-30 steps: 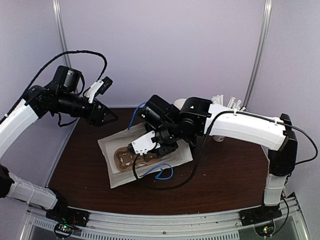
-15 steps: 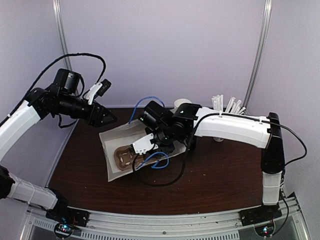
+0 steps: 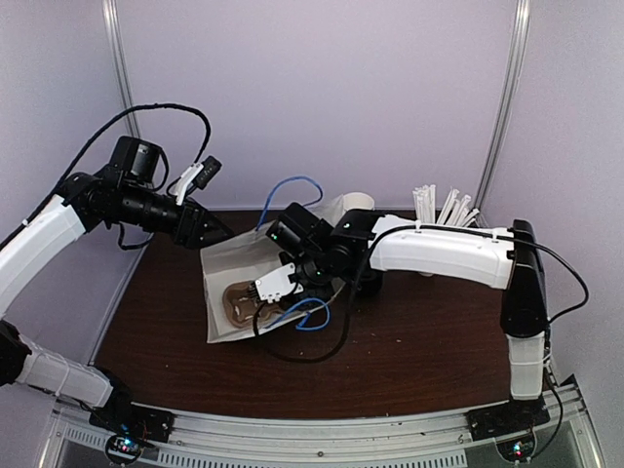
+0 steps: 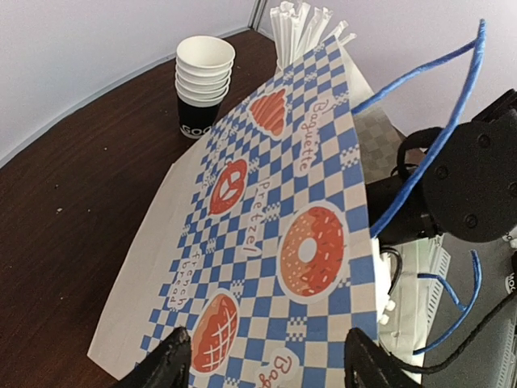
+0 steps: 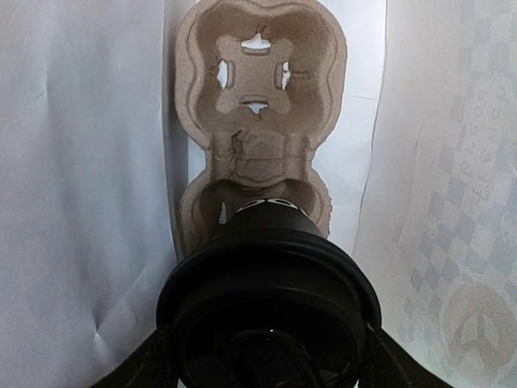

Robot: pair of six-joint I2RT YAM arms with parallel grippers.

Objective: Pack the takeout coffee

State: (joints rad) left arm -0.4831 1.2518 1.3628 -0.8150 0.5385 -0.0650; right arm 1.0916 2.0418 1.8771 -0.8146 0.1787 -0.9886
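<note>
My right gripper lowers toward the carrier's near pocket [image 5: 220,202] next, with a downward tilt that rights the leaning bag. It releases the cup, because the cup's base is inside.
My right gripper [image 5: 266,356] is shut on the takeout coffee [image 5: 271,299], a black cup with a black lid, gripped just under the lid. It holds the cup inside the paper bag [image 5: 81,162], over the near pocket of a brown pulp cup carrier [image 5: 258,73] that lies in the bag. In the top view the right gripper [image 3: 297,276] reaches into the bag [image 3: 229,263] from the right, beside the carrier [image 3: 237,300]. My left gripper [image 3: 216,234] is at the bag's raised far-left edge. Its jaws stand wide apart in the left wrist view [image 4: 266,368], with the blue-checked bag [image 4: 266,242] between them.
A stack of paper cups [image 4: 204,89] and a cup of white straws [image 4: 303,28] stand at the back of the brown table [image 3: 439,331]. The straws [image 3: 444,207] sit behind the right arm. The bag's blue cord handles loop by the bag's mouth. Frame posts stand at both sides.
My right gripper has moved left, deeper into the bag, with the cup. The bag's upper side has risen toward the left gripper, which shifted only slightly.
</note>
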